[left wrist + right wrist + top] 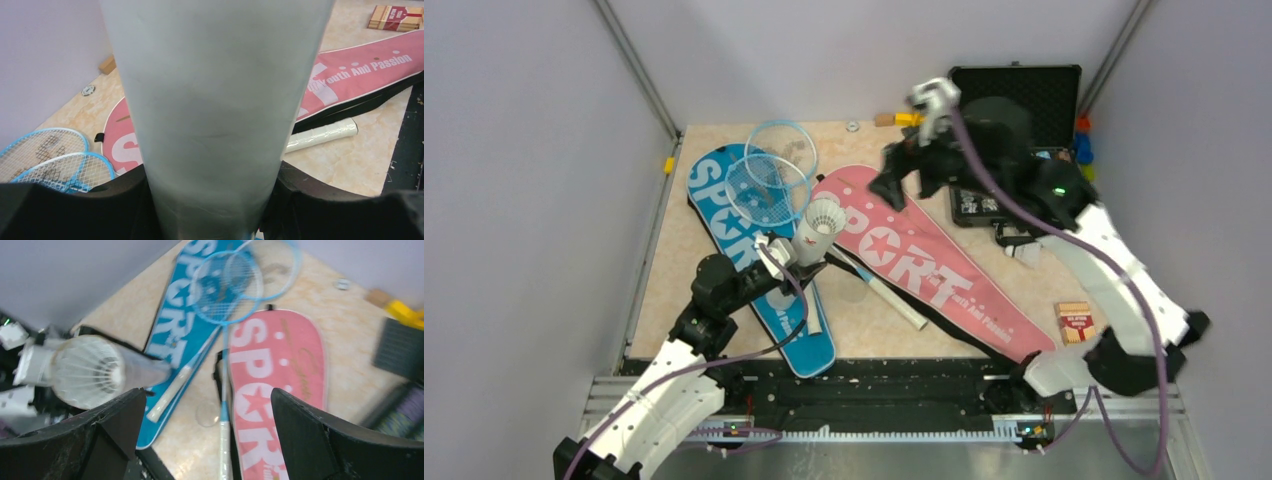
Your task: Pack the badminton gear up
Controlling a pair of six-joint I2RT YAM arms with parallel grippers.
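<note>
The right gripper travels to the right in the top view and down onto the skirt edge of the shuttlecock next, since it lies unpacked by the case.
My left gripper (792,255) (212,187) is shut on the white tube (810,243) (215,95), which it holds tilted above the blue cover (720,197). A white shuttlecock (826,217) (87,371) sits in the tube's open mouth. Hanging above the pink cover (929,262) (282,365), my right gripper (892,180) (207,407) is open and holds nothing. Two light-blue rackets (769,178) (227,285) lie with heads overlapping on the blue cover, and one white handle (894,302) (322,136) lies between the covers. A clear round lid (207,415) lies on the table.
An open black case (1024,95) stands at the back right, under the right arm. A yellow toy (909,118) and a small wooden block sit by the back wall. A red card box (1075,322) (395,17) lies at the right front. Walls close in the table on three sides.
</note>
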